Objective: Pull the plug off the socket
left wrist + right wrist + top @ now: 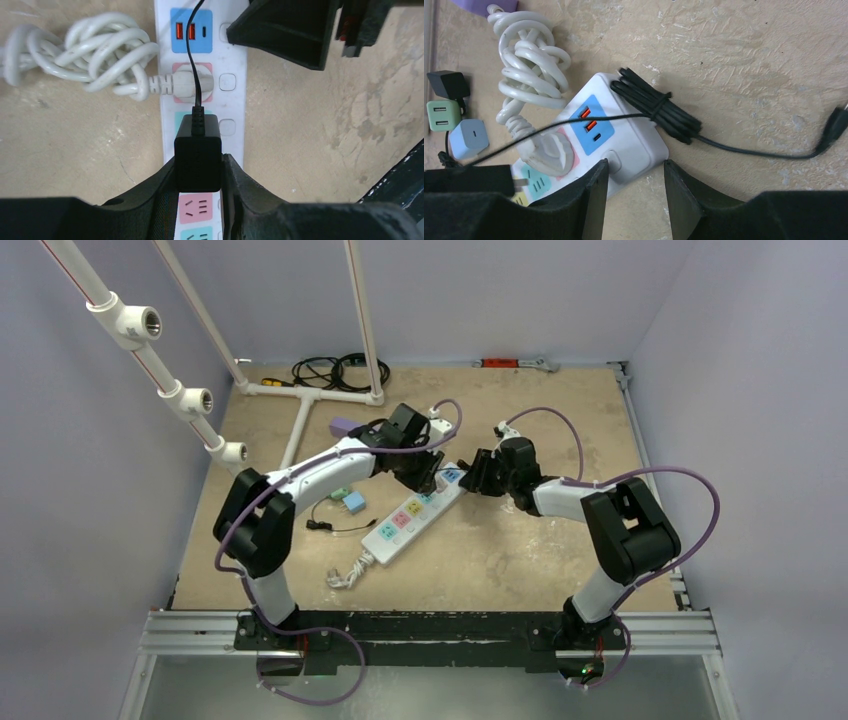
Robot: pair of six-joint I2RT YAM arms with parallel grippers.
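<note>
The left gripper will next carry the black plug, with its prong off the power strip [415,512], to the left in the top view and down to the tabletop [345,483] beside the green adapter, because the power strip is still below it here.
The white power strip [415,512] lies diagonally mid-table, with coloured outlet faces and a bundled white cord [85,50] whose white plug [192,84] sits in a pink outlet. My left gripper [198,172] is shut on a black plug [198,152] over the strip [235,102]; it also shows in the top view [428,478]. In the right wrist view a metal prong shows under the black plug [469,180], above the strip [634,142]. My right gripper [634,192] is open at the strip's far end [472,478], one finger [596,197] on the strip, the other on the table.
A bundled black cord [659,107] lies against the strip's end and trails right. Green [443,115], blue [469,137] and black [449,84] adapters lie left of the strip. A purple box [345,426], a black cable coil [330,370] and a white pipe frame [300,395] stand behind.
</note>
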